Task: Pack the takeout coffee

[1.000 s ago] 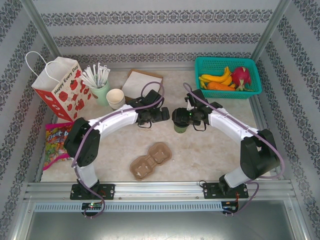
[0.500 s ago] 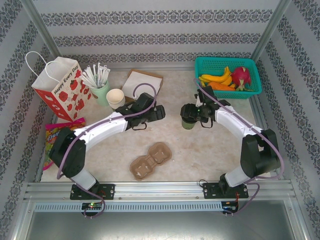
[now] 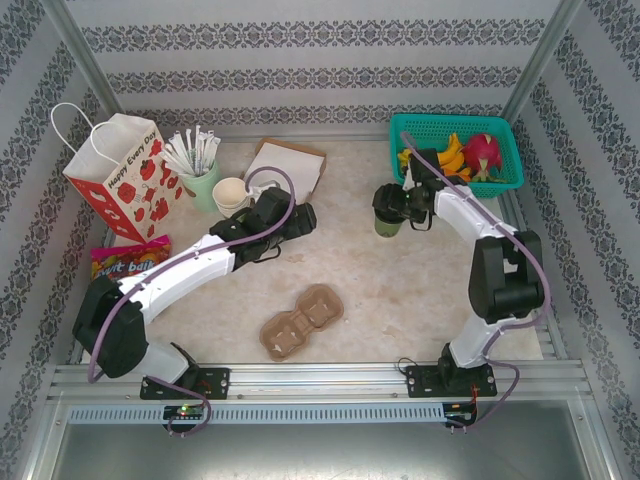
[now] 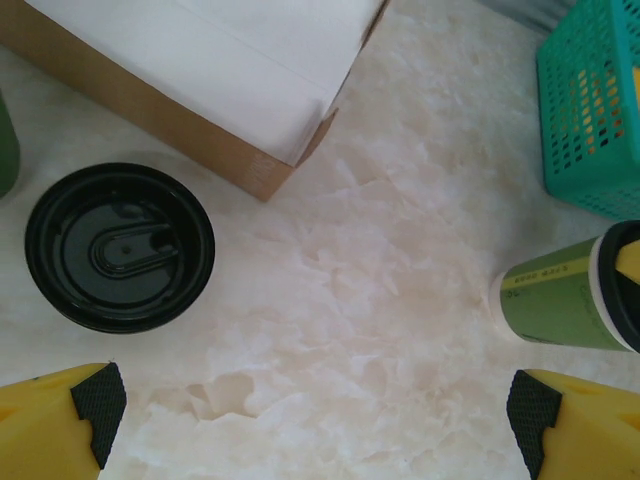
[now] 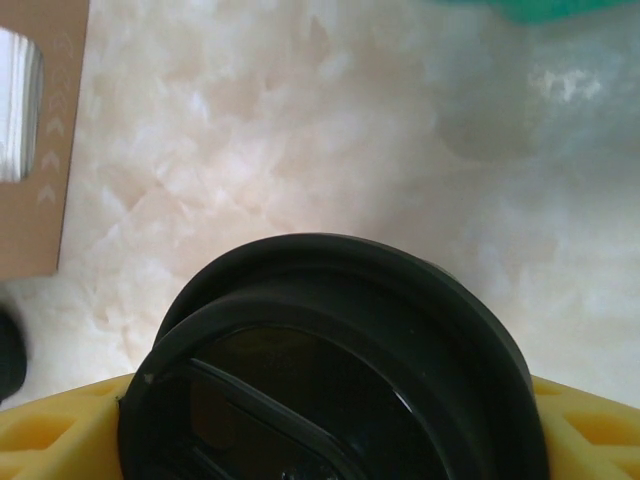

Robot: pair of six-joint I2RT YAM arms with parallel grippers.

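My right gripper carries the takeout coffee outward to clear tabletop (image 3: 366, 194) (image 5: 295, 195) between the napkin box and the basket next, and releases the coffee upright.
My right gripper (image 3: 396, 204) is shut on a takeout coffee (image 3: 387, 226), a green-bottomed paper cup with a black lid, held upright just left of the teal basket. In the right wrist view its lid (image 5: 330, 350) sits between my yellow fingers (image 5: 60, 430). The left wrist view catches the same cup (image 4: 560, 300) at the right edge. My left gripper (image 3: 300, 218) is open over bare table near the napkin box, with nothing between the jaws (image 4: 315, 420). A black lid (image 4: 120, 247) lies ahead to its left; whether a cup is under it I cannot tell.
A brown pulp cup carrier (image 3: 302, 320) lies at the front centre. A red-printed paper bag (image 3: 120, 175), a cup of straws (image 3: 200, 170) and stacked cream cups (image 3: 230, 195) stand at the far left. The napkin box (image 3: 285, 165) and the teal fruit basket (image 3: 455, 150) are at the back, a candy bag (image 3: 125, 262) at the left.
My right gripper has carried the cup away from the centre toward the far right, up to the basket. The left arm has drawn back to the left, its gripper still open.
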